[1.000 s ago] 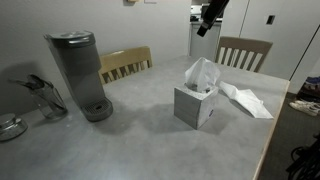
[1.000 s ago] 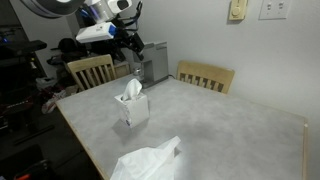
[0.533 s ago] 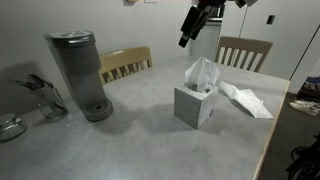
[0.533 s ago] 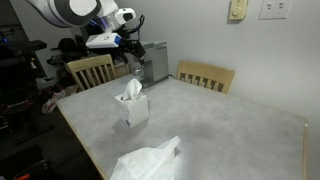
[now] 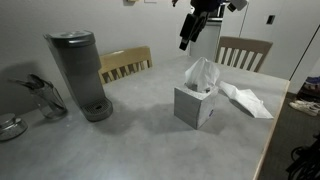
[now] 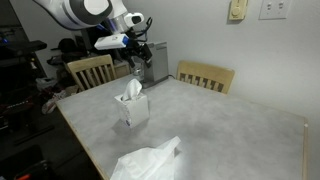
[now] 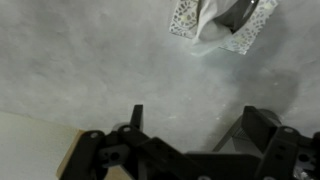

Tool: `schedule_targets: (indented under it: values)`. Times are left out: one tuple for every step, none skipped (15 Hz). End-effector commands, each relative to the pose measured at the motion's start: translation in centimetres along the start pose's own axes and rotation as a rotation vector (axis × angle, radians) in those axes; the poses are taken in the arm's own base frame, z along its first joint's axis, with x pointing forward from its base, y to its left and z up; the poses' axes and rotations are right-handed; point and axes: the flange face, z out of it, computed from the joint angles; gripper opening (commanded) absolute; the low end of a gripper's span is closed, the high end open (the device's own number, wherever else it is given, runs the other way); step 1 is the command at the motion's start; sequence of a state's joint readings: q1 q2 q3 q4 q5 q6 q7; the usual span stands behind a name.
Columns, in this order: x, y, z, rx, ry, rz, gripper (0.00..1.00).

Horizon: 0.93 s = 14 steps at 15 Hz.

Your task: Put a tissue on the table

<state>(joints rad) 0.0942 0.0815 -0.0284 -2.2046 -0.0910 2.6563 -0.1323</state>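
Note:
I will next move my gripper over the grey tissue box (image 5: 196,106) and down onto the upright white tissue (image 5: 203,73), because the tissue stands below my fingers, toward the top in the wrist view.
A grey tissue box (image 5: 196,106) stands on the grey table (image 5: 140,140), with a white tissue (image 5: 203,73) sticking up from its top. It also shows in an exterior view (image 6: 132,107) and at the top of the wrist view (image 7: 222,22). My gripper (image 5: 187,33) hangs high above the table, behind and above the box, also seen in an exterior view (image 6: 138,56). In the wrist view its fingers (image 7: 195,125) are spread apart with only bare table between them. A loose white tissue (image 5: 246,100) lies flat on the table beside the box.
A grey coffee maker (image 5: 80,75) stands on the table away from the box. Metal utensils (image 5: 40,97) lie at one table end. Wooden chairs (image 5: 243,52) (image 5: 125,63) stand at the far side. The loose white tissue (image 6: 148,160) lies near a table edge.
The arm has swung in over the table toward the tissue box. The box and loose tissue have not moved.

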Motion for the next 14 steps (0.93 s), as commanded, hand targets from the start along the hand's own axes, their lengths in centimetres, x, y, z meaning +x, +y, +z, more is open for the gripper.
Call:
schedule_targets:
  values:
    - [0.0,0.6,0.2,-0.022,-0.079,0.046,1.0]
    - [-0.2,0.4,0.3,-0.021,-0.101,0.061,1.0]
    - [-0.4,0.3,0.3,-0.016,-0.119,0.076,1.0]
    - [-0.6,0.1,0.4,-0.015,-0.135,0.091,1.0]
    - [-0.8,-0.1,0.5,-0.003,-0.148,0.108,1.0]
    - [-1.0,-0.3,0.7,0.002,-0.164,0.128,1.0]
    - [-1.3,-0.6,0.8,0.011,-0.175,0.142,1.0]
    - [-1.5,-0.8,1.1,0.021,-0.182,0.154,1.0]
    - [-1.7,-1.0,1.5,0.029,-0.187,0.164,1.0]
    - [-2.1,-1.0,2.0,0.043,-0.194,0.18,1.0]
    - [-2.5,-1.1,2.4,0.052,-0.202,0.198,1.0]
    - [-3.0,-1.2,3.0,0.062,-0.213,0.211,1.0]
    - [-3.4,-1.2,3.4,0.071,-0.222,0.221,1.0]
    - [-3.9,-1.3,3.9,0.078,-0.234,0.231,1.0]
